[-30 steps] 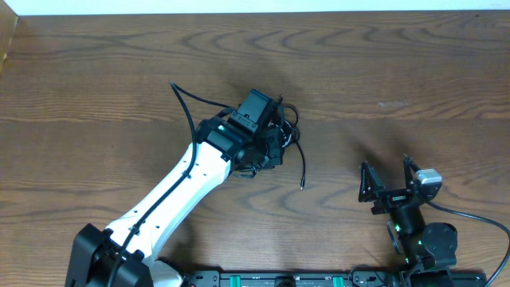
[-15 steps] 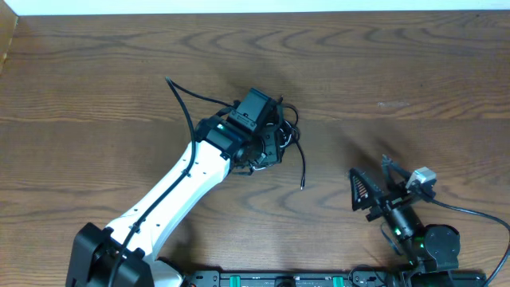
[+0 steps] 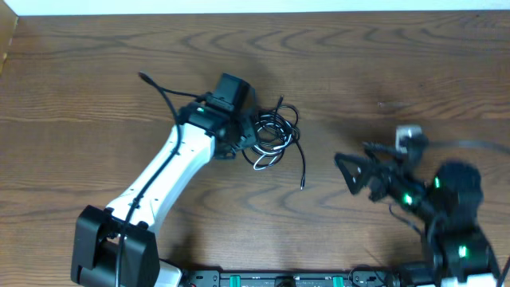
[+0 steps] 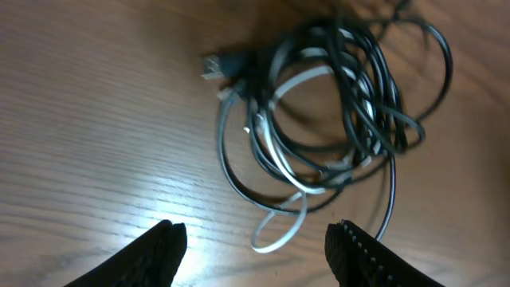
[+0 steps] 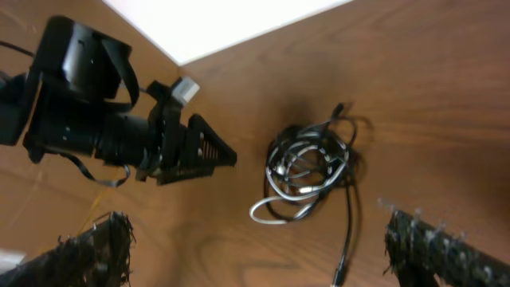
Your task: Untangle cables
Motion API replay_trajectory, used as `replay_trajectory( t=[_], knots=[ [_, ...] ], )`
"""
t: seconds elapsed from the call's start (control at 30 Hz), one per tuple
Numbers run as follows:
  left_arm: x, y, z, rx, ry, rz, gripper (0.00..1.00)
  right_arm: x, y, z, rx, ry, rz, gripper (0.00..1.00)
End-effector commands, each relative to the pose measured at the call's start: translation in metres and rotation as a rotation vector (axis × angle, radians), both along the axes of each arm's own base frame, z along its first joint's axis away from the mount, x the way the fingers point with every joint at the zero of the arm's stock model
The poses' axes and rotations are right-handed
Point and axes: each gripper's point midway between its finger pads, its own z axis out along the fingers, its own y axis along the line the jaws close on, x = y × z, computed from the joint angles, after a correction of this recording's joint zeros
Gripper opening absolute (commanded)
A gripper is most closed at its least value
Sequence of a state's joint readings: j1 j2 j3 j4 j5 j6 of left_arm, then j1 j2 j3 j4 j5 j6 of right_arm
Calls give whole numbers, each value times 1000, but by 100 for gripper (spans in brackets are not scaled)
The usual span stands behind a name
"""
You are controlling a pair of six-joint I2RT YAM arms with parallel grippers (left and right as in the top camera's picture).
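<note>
Next, my right gripper should lower and shift left in the overhead view onto the white loop [image 4: 279, 231] sticking out past the black cords.
The cables [image 3: 275, 131] lie in a tangled bundle on the wooden table, several black cords with one white cord looped through them. One loose black end trails down to a plug [image 3: 302, 185]. My left gripper [image 3: 243, 139] stands open just left of the bundle and holds nothing. In the left wrist view the cables [image 4: 327, 119] lie ahead of the left gripper [image 4: 259, 255], and the white loop [image 4: 279, 231] reaches toward the gap. My right gripper [image 3: 355, 163] is open to the right of the bundle. In its wrist view the right gripper [image 5: 263, 255] faces the cables [image 5: 311, 167] from a distance.
The left arm's own thick black cord [image 3: 155, 84] arcs out to the upper left. The left gripper's black head [image 5: 103, 104] fills the left of the right wrist view. The table's far edge [image 3: 255, 11] runs along the top, and a black rail [image 3: 279, 279] runs along the front.
My left gripper has opened and drawn back to the left, which uncovered the bundle. The right arm has swung left toward the bundle, still open.
</note>
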State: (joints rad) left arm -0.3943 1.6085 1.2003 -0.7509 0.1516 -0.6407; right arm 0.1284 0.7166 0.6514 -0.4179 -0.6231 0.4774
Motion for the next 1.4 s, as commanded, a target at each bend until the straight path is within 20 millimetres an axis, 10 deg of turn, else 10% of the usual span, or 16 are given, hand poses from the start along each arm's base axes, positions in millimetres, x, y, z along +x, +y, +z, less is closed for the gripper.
replay_trajectory(
  t=[0.0, 0.2, 0.27, 0.3, 0.4, 0.63, 1.27, 1.37],
  knots=[
    [9, 26, -3, 1, 13, 105, 62, 6, 24, 5, 20, 95, 183, 99],
    [17, 67, -4, 3, 32, 225, 62, 31, 60, 19, 249, 220, 416, 99],
    [14, 73, -6, 10, 52, 239, 85, 36, 68, 14, 307, 294, 437, 91],
    [13, 76, -6, 13, 59, 246, 100, 40, 75, 3, 319, 352, 436, 68],
    [13, 77, -6, 14, 57, 250, 100, 46, 91, -30, 277, 461, 396, 52],
    [13, 77, -6, 14, 57, 250, 100, 52, 125, -101, 185, 725, 195, 52],
    [13, 77, -6, 14, 57, 250, 99, 55, 192, -207, 78, 834, -152, 52],
    [13, 77, -6, 14, 57, 250, 99, 55, 191, -216, 48, 815, -165, 23]
  ],
)
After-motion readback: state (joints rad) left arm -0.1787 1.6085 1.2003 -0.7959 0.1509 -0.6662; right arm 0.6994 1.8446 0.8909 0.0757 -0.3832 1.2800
